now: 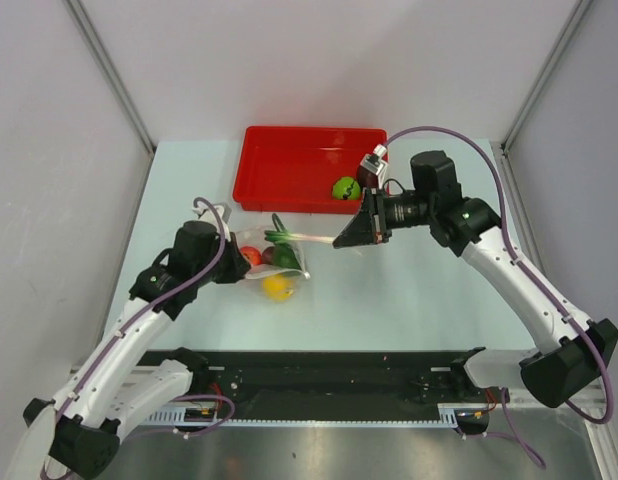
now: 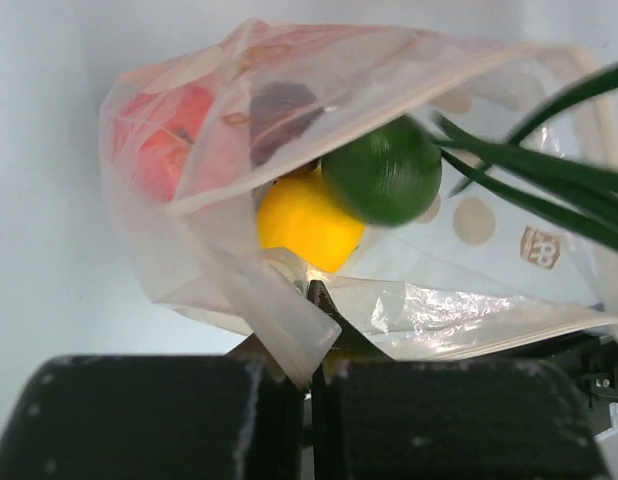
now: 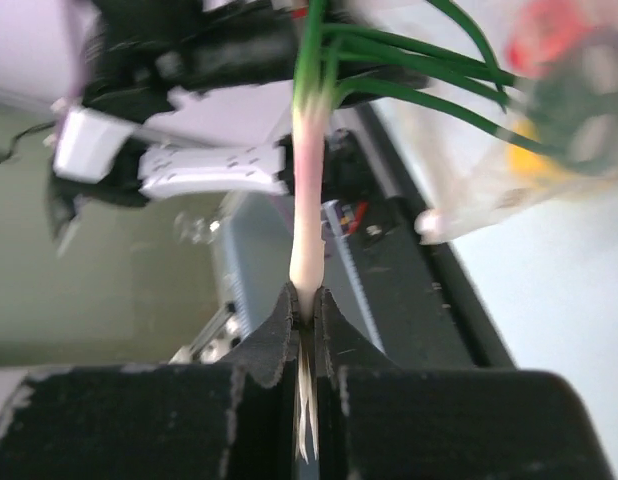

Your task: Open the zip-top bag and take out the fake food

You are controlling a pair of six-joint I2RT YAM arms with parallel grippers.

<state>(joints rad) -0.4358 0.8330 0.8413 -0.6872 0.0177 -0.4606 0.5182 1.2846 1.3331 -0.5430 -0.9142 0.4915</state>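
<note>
The empty part of the tray's bottom is outward of my right gripper and below it, so my gripper should next move outward, then down, and release the stalk there.
The clear zip-top bag (image 1: 289, 272) lies at mid-table, and my left gripper (image 1: 239, 270) is shut on its left edge. Through the plastic of the zip-top bag (image 2: 469, 230), the left wrist view shows a red ball (image 2: 164, 140), a dark maroon piece (image 2: 282, 108), a green ball (image 2: 382, 170) and a yellow ball (image 2: 307, 222). The left gripper (image 2: 314, 300) pinches a fold of the film. My right gripper (image 1: 341, 238) is shut on the white stalk of the green onion (image 3: 307, 200). The onion's leaves (image 1: 282, 237) still reach into the bag's mouth.
A red tray (image 1: 289, 160) stands at the back with a bright green ball (image 1: 346, 188) in its right corner. The black rail (image 1: 319, 385) with both arm bases runs along the near edge. Grey walls close in the left and right sides.
</note>
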